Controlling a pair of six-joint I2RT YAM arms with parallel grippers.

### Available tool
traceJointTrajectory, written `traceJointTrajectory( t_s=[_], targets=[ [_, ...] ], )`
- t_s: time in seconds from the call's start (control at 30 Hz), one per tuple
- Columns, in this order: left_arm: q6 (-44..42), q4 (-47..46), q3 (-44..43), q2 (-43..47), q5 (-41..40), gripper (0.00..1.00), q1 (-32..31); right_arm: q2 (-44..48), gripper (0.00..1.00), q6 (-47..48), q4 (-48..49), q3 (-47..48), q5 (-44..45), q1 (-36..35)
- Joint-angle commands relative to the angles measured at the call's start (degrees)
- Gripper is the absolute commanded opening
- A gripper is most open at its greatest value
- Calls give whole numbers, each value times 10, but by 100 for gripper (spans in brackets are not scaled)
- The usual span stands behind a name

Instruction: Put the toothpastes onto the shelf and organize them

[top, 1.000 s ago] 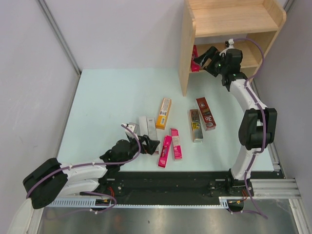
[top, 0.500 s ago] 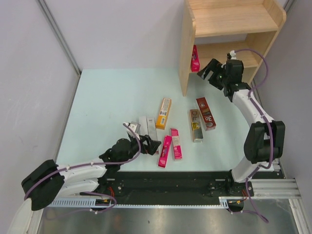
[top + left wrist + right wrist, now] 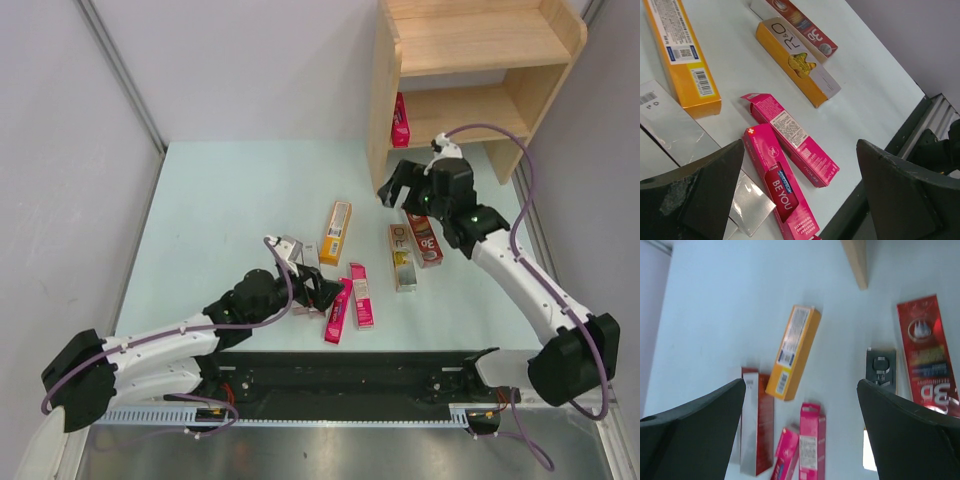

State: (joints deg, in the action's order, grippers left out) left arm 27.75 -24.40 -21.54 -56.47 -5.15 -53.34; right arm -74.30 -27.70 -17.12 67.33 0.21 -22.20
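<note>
Back and down, I will bring my right gripper onto the near end of the pink carton nearer the gold-tan one, where bare table is on either side of the pink carton.
One magenta-pink toothpaste carton stands on the lower board of the wooden shelf. On the table lie an orange-yellow carton, silver cartons, a gold-tan carton, a dark red carton and two pink cartons. My left gripper is open and empty, just above the pink cartons and a silver one. My right gripper is open and empty, above the table in front of the shelf's left side panel. Its view shows the orange-yellow carton and the dark red one.
The shelf's left side panel stands on the table just behind the right gripper. Grey walls close the table on the left and back. The black base rail runs along the near edge.
My right gripper has pulled out of the shelf, leaving the pink carton standing there, and moved down-left over the table. My left gripper has moved right, toward the pink cartons.
</note>
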Motion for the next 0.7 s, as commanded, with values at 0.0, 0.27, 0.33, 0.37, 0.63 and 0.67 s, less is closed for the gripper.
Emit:
traceJointTrajectory(
  t_s=[0.0, 0.27, 0.33, 0.37, 0.63, 0.67],
  targets=[
    [-9, 22, -31, 11, 18, 100, -14, 53, 100, 13, -72, -51, 100, -72],
    [9, 37, -25, 34, -10, 100, -15, 99, 99, -37, -134, -141, 190, -205],
    [12, 43, -25, 39, -19, 100, -15, 94, 98, -58, -137, -164, 197, -245],
    [13, 47, -24, 44, -21, 100, -15, 85, 98, -67, -145, -169, 207, -261],
    [14, 67, -29, 58, -37, 100, -15, 34, 97, -152, -143, -206, 233, -383],
    [15, 69, -27, 58, -40, 100, -15, 28, 97, -161, -148, -207, 243, -389]
  ],
)
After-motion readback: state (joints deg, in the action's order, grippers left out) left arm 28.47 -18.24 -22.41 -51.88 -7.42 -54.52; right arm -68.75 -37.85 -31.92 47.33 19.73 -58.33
